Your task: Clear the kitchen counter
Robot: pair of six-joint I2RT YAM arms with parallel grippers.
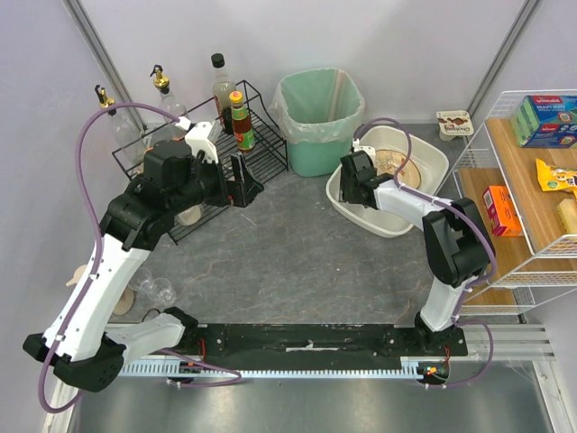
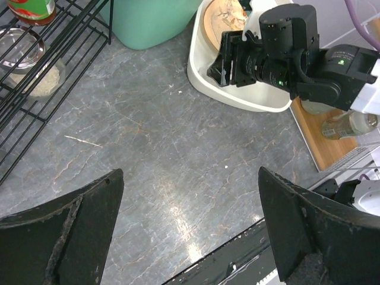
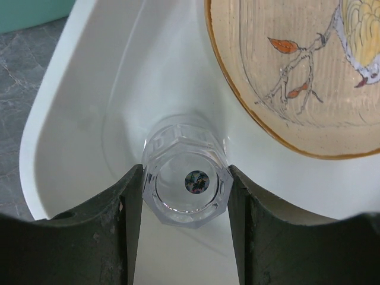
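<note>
Next, the left gripper moves back, to the left in the top view and down onto the nearer glass's rim (image 1: pixel 164 290), since clear glassware stands on the counter.
The kitchen counter (image 1: pixel 297 262) is a dark grey mottled worktop, also in the left wrist view (image 2: pixel 166 136). My right gripper (image 1: pixel 352 185) is inside a white tub (image 1: pixel 424 162) and shut on a clear faceted glass (image 3: pixel 187 178). Both fingers (image 3: pixel 119 225) press its sides, with the gripper (image 3: pixel 186 196) over the tub's near-left corner (image 3: pixel 65 119). A beige plate with a bird drawing (image 3: pixel 297 71) leans in the tub beside the glass. My left gripper (image 1: pixel 242 180) is open and empty above the counter, next to the black wire rack; its fingers are wide apart (image 2: pixel 190 175).
A green bin (image 1: pixel 317 117) stands behind the tub. The black wire rack (image 1: pixel 180 171) holds bottles, among them a sauce bottle (image 1: pixel 241 122). Clear glassware (image 1: pixel 153 290) stands by the left arm. A wooden shelf (image 1: pixel 532 180) with boxes is at the right; a small cup (image 1: pixel 453 124) stands behind it.
</note>
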